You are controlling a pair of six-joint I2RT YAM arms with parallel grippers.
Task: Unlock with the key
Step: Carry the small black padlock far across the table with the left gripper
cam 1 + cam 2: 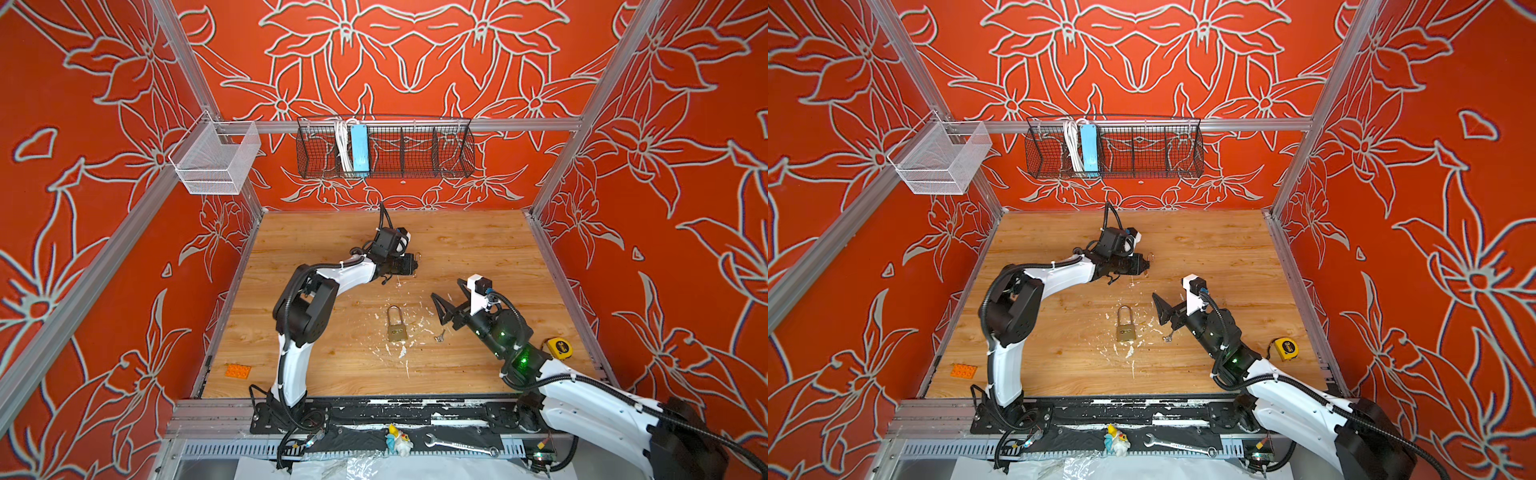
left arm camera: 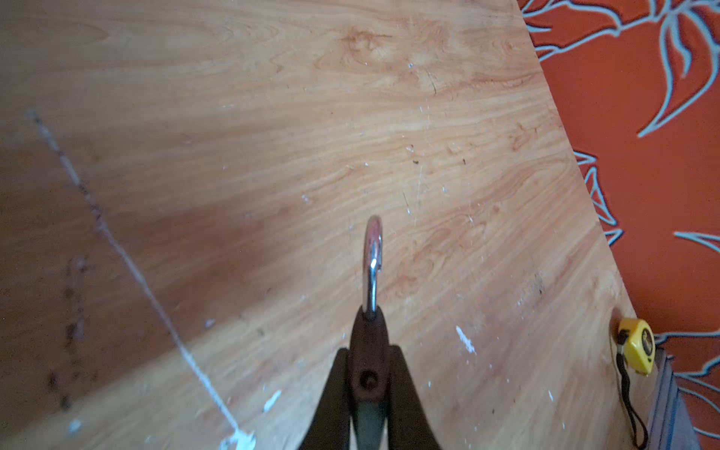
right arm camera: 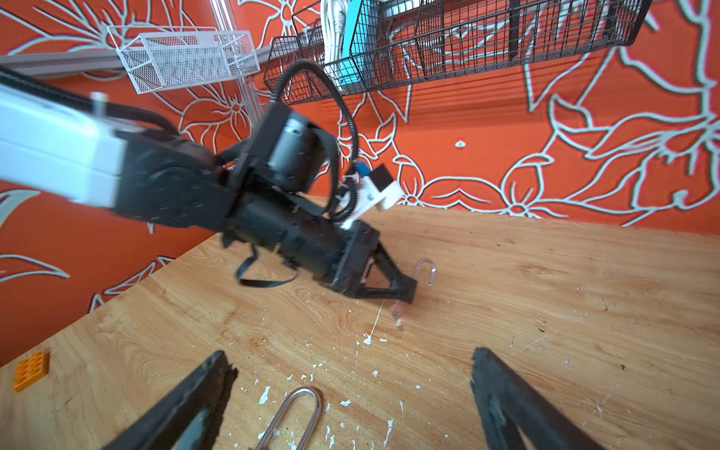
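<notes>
I will next move my left gripper outward and down to release the small dark padlock on the clear bare wood near the back wall.
A brass padlock with a long shackle lies flat mid-table. A small key lies on the wood to its right. My right gripper hovers open well above the key and the brass shackle, holding nothing. Farther back, my left gripper is shut on a small dark padlock, whose silver shackle sticks out past the fingertips. A small blurred piece hangs under it; I cannot tell what it is.
A yellow tape measure sits by the right wall and an orange brick at the front left. Black and white wire baskets hang above the back. A wrench lies on the front rail. White flecks litter the wood.
</notes>
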